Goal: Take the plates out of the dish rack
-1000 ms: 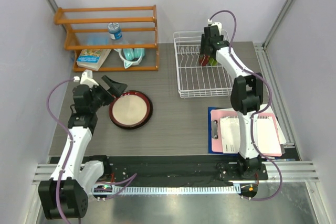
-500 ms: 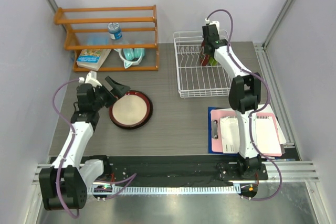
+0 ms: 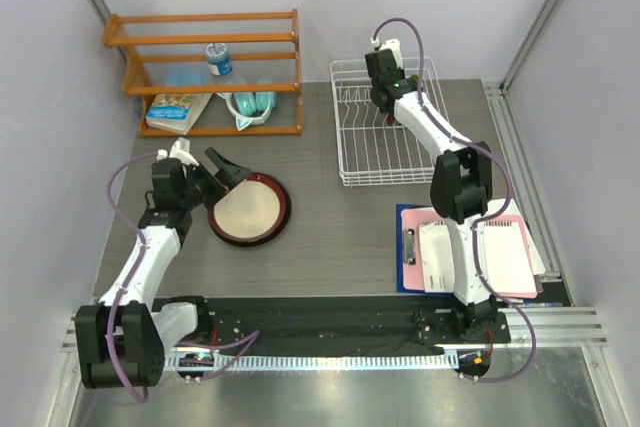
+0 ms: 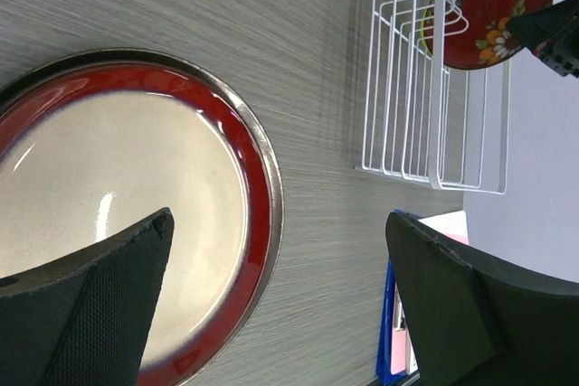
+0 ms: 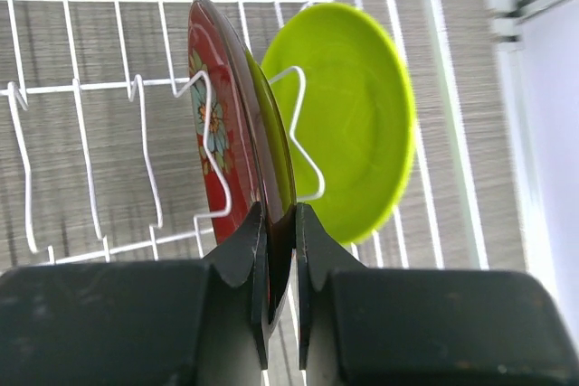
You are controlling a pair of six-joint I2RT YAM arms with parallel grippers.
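My left gripper goes to the right in the top view toward the dark red plate's free rim next, because my right gripper already grips the opposite side of the plate.
The white wire dish rack (image 3: 390, 181) stands at the back right. Inside it my right gripper (image 3: 382, 97) is shut on the upper rim of the small dark red plate (image 5: 213, 124), which stands on edge between the tines with its floral face to the left. In the right wrist view, the lime green plate (image 5: 353, 124) stands upright just behind it. The large maroon-rimmed plate (image 3: 249, 209) with a cream centre lies flat on the table. My left gripper (image 3: 215, 179) hovers open over that plate's left edge, holding nothing.
An orange wooden shelf (image 3: 205, 72) at the back left holds a bottle, a book and a teal item. A blue clipboard with pink and white papers (image 3: 470, 252) lies at the front right. The left wrist view also shows the rack (image 4: 439, 115) and the dark red plate (image 4: 488, 6).
My right gripper has closed on the dark red plate and shifted a little toward the back left of the rack. My left gripper has drifted slightly right, still open.
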